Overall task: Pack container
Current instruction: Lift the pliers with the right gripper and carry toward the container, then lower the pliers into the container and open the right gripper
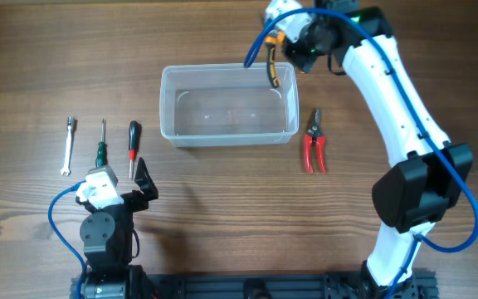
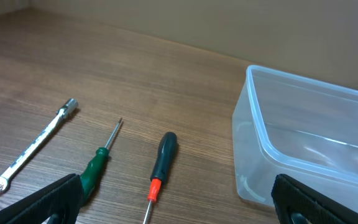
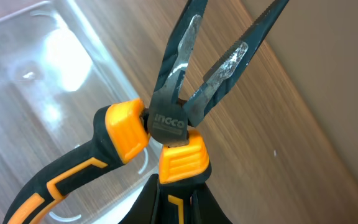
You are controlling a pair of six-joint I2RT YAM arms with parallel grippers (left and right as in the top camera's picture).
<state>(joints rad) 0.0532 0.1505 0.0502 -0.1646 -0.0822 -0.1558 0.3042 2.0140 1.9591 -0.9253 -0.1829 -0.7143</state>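
Observation:
Next, my right gripper will carry the pliers (image 3: pixel 169 127) over the container's bare bottom, below it and to its left in the overhead view, then lower and release them.
The clear container (image 1: pixel 173 106) stands at the table's middle with nothing in it, and it also shows in the left wrist view (image 2: pixel 258 124) and the right wrist view (image 3: pixel 36 87). My right gripper (image 3: pixel 180 202) is shut on one handle of black-and-orange long-nose pliers (image 3: pixel 169 127). It holds them above the container's far right corner (image 1: pixel 273 75), with their jaws apart. Near the front left, my left gripper (image 2: pixel 179 214) stands open and holds nothing. A black-and-red screwdriver (image 2: pixel 159 168) lies just ahead of it.
Left of the container lie a wrench (image 1: pixel 69 146), a green-handled screwdriver (image 1: pixel 102 146) and the black-and-red screwdriver (image 1: pixel 134 146). Red-handled cutters (image 1: pixel 314 144) lie to the container's right. The right arm (image 1: pixel 397 108) reaches over the table's right side.

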